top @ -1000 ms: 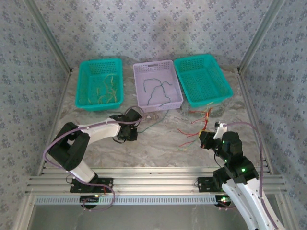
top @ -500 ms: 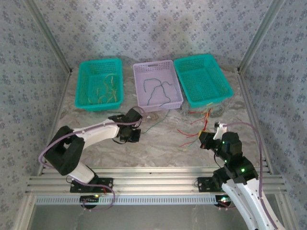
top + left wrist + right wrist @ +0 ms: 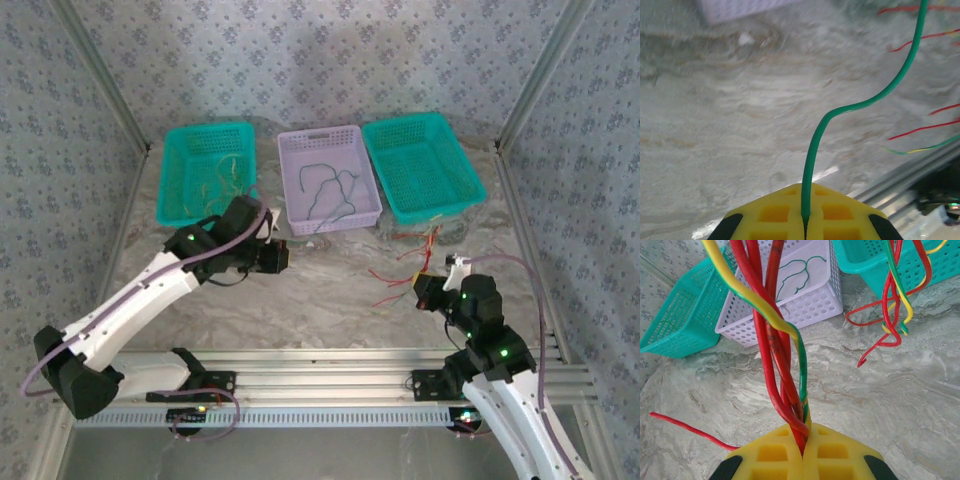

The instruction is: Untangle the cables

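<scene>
Other green cables are already inside the lilac basket [image 3: 742, 8]. My left gripper needs to carry the single green cable [image 3: 840, 112] outward over the basket next, then down inside it to release.
My left gripper [image 3: 277, 257] hovers in front of the lilac basket, shut on a single green cable [image 3: 840, 112]. That cable rises from between the yellow pads [image 3: 840, 220] and curves away to the upper right. My right gripper [image 3: 425, 290] is at the right of the table, shut on a twisted bundle of red cables [image 3: 771, 335] with a yellow-and-green one [image 3: 801, 357] among them. The red and yellow cables [image 3: 405, 270] between the right gripper and the baskets are the far ends of that bundle.
Three baskets stand in a row at the back. The left teal basket [image 3: 208, 128] holds yellowish cables. The lilac basket [image 3: 318, 132] holds dark green cables [image 3: 325, 185]. The right teal basket [image 3: 404, 121] has nothing visible inside. Metal rails run along the near edge.
The left arm has risen and swung back left towards the baskets, its gripper carrying the green cable up off the table. The right arm has held still.
</scene>
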Motion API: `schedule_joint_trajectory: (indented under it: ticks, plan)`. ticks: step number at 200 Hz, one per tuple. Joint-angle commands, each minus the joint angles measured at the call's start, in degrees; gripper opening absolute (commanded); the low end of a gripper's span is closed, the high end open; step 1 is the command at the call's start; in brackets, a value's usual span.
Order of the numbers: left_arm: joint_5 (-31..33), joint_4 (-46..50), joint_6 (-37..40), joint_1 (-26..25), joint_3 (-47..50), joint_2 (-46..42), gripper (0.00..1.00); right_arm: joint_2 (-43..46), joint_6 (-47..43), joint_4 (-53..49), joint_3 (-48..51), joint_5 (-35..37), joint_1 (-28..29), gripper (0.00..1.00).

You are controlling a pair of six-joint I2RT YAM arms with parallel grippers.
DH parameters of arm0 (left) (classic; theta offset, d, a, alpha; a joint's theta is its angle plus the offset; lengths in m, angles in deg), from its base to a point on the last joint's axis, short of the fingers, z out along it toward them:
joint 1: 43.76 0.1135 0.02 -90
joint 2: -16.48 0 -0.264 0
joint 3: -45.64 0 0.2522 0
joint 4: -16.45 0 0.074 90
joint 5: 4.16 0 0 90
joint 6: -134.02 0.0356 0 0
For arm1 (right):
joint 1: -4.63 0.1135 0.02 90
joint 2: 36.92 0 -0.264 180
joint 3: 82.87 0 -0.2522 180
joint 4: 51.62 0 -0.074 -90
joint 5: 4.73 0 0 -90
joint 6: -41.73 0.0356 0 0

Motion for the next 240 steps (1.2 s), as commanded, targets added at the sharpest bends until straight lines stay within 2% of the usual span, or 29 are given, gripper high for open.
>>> schedule_joint_trajectory:
  ticks: [1,23,37,92,167,212,240]
  plan:
    - [-1.0,4.6,1.8,-0.2,-6.5,-0.5,0.0,-0.9,0.0,3.0,0.0,-1.2,-0.4,0.0]
    - [4.4,4.3,2.5,0.3,-11.1,0.9,0.0,-1.0,-0.1,2.9,-0.5,-1.0,-0.5,0.0]
    - [4.7,2.7,2.6,2.2,-13.9,3.7,0.0,-1.2,0.1,3.4,-0.6,-1.2,-0.4,0.0]
    - [-0.9,-4.1,3.7,9.9,-25.5,25.9,0.0,-2.4,0.5,3.1,-3.4,-2.9,-0.4,0.0]
    - [-4.1,-0.6,4.1,11.5,-45.4,54.1,0.0,-0.1,0.6,1.5,-5.2,-6.2,-0.2,0.0]
    - [-3.9,2.0,2.9,11.5,-51.4,62.3,0.0,0.8,2.0,2.9,-5.2,-9.2,-0.1,0.0]
    - [-1.8,-2.0,0.5,12.1,-45.2,59.8,0.0,1.0,1.6,2.3,-5.6,-9.9,0.0,0.0]
